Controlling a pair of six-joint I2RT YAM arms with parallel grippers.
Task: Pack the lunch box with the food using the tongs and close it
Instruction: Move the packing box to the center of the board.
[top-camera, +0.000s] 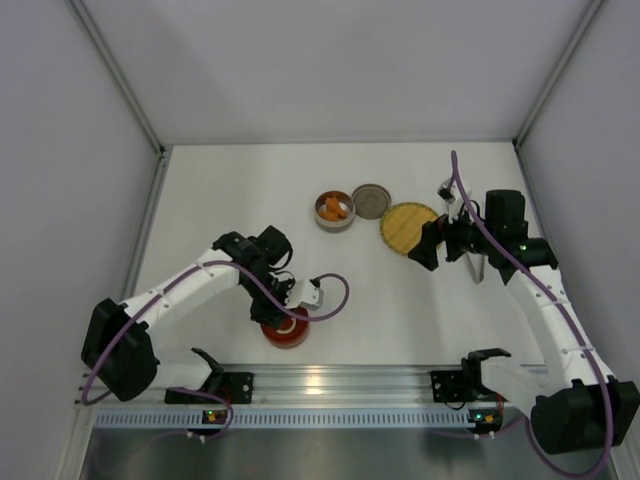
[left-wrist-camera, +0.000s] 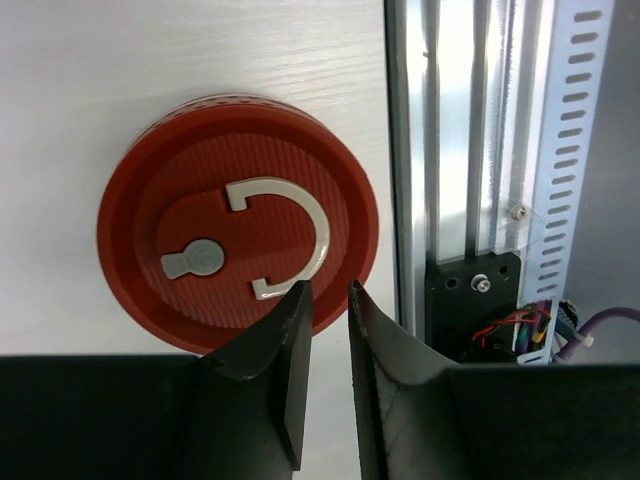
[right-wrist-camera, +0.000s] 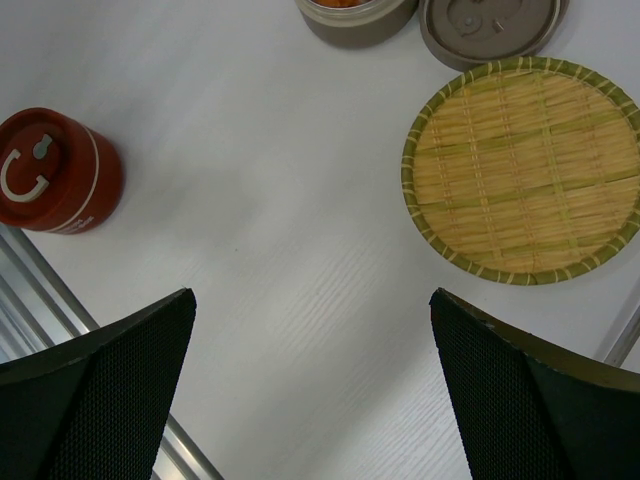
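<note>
My right gripper reaches outward next, past the yellow plate to where the grey metal lid lies, and descends onto its near rim (right-wrist-camera: 441, 53), clear of the bowl (right-wrist-camera: 355, 22).
The lunch box is a red round jar (top-camera: 285, 331) near the table's front edge, with a red lid and white folding handle (left-wrist-camera: 238, 235) on top. My left gripper (left-wrist-camera: 328, 288) hovers over the lid's near rim, its jaws a narrow gap apart with nothing between them. Orange food chunks (top-camera: 334, 209) lie in a small metal bowl (right-wrist-camera: 355, 22). Slim silver tongs (top-camera: 478, 268) rest on the table just right of my right gripper (top-camera: 430, 246). That gripper (right-wrist-camera: 312, 300) stands wide open and empty over bare table.
A round yellow woven plate (top-camera: 408, 228) lies bare beside a grey metal lid (top-camera: 371, 201). The aluminium rail (left-wrist-camera: 470, 150) runs along the table's front edge right next to the red jar (right-wrist-camera: 55, 175). White walls enclose the table.
</note>
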